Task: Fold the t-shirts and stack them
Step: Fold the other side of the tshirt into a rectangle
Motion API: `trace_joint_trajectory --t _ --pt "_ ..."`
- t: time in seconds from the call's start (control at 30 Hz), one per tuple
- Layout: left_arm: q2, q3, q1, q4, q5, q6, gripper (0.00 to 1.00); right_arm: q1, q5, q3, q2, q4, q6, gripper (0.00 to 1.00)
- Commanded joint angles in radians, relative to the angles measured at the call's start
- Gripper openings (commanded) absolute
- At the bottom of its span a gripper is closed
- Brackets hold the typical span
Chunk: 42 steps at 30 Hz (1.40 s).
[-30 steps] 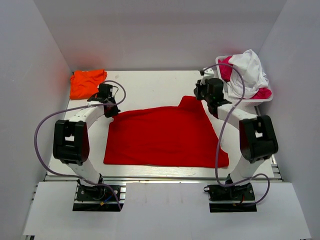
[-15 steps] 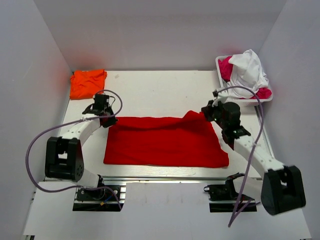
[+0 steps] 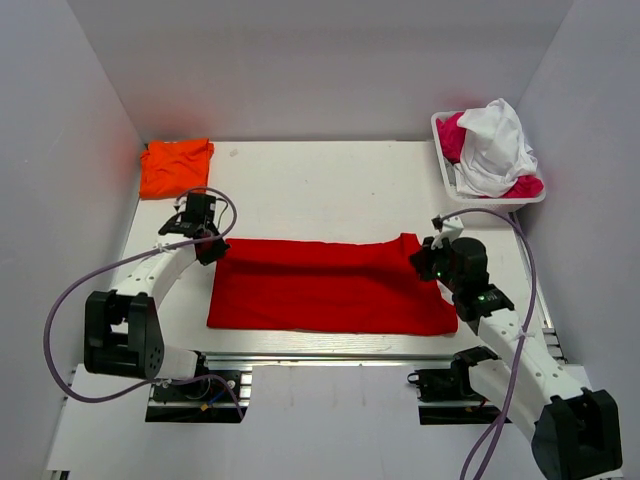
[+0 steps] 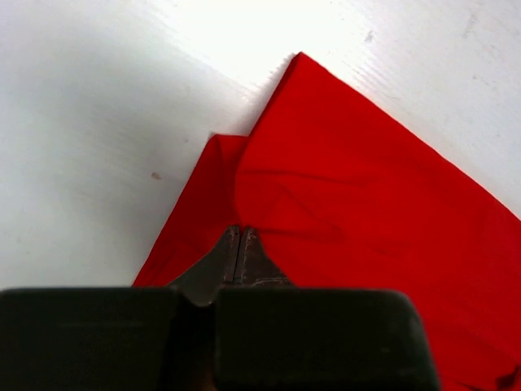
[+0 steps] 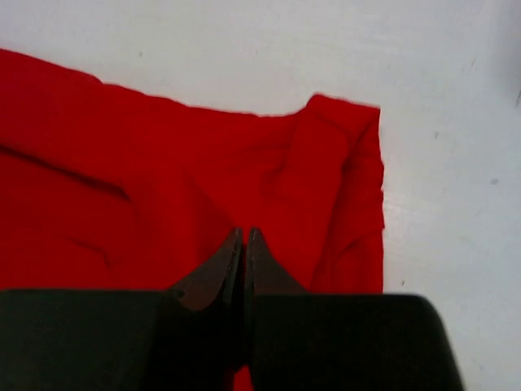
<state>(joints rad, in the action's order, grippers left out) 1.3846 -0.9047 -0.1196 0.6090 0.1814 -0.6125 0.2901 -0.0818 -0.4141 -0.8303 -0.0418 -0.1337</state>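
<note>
My right gripper will next move back over the red t-shirt's flat near part and release its pinched part there, as the fold leaves that near part uncovered.
The bright red t-shirt (image 3: 320, 290) lies across the middle of the table as a wide band, its far part doubled over. My left gripper (image 3: 213, 247) is shut on its far left corner; in the left wrist view the closed tips (image 4: 242, 234) pinch the red cloth (image 4: 366, 212). My right gripper (image 3: 425, 262) is shut on the far right corner; in the right wrist view the closed tips (image 5: 244, 235) sit on the red cloth (image 5: 122, 220). The orange t-shirt (image 3: 175, 165) lies folded at the far left corner.
A white basket (image 3: 497, 201) at the far right corner holds a white cloth (image 3: 495, 140) and pink cloth (image 3: 452, 135). White walls close in the table on three sides. Purple cables loop off both arms.
Both grippers have drawn the red shirt's far edge toward the near side. The shirt has gone from a tall spread shape to a narrower folded band.
</note>
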Motion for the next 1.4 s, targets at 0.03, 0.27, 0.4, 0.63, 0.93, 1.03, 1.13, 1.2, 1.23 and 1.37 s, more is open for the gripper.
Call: trace_joint_trajectory --t 0.03,0.27,0.4,0.63,0.93,1.03,1.13,1.2,1.23,1.37 --pt "-0.052 0.027 0.006 0.057 0.061 -0.055 0.00 0.006 -0.016 0.026 0.049 0.040 -0.079 0.00" --pt "-0.062 0.061 0.006 0.043 0.033 -0.055 0.00 0.009 -0.059 0.101 0.105 0.141 -0.193 0.01" --pt "-0.062 0.061 0.006 0.103 0.066 -0.104 0.13 0.007 -0.036 0.121 0.111 0.218 -0.257 0.26" --pt "-0.119 0.026 0.006 0.296 0.204 -0.219 1.00 0.007 -0.117 0.087 0.229 0.429 -0.308 0.67" --pt "-0.262 -0.034 0.006 0.275 0.184 -0.220 1.00 0.007 -0.197 -0.053 0.151 0.326 -0.268 0.90" --pt "-0.237 -0.034 -0.003 0.207 0.142 -0.136 1.00 0.007 -0.229 -0.106 0.100 0.304 -0.261 0.90" --pt "-0.194 -0.023 -0.003 0.126 0.060 -0.089 1.00 0.015 -0.268 -0.150 0.021 0.292 -0.242 0.90" --pt "-0.147 -0.023 -0.012 0.077 -0.023 -0.041 1.00 0.032 -0.237 -0.176 -0.050 0.305 -0.228 0.90" --pt "-0.128 -0.013 -0.012 0.051 -0.055 -0.026 1.00 0.049 -0.181 -0.195 -0.081 0.362 -0.177 0.90" --pt "-0.046 0.009 -0.023 -0.072 -0.199 0.014 1.00 0.104 0.078 -0.331 -0.306 0.468 -0.138 0.90"
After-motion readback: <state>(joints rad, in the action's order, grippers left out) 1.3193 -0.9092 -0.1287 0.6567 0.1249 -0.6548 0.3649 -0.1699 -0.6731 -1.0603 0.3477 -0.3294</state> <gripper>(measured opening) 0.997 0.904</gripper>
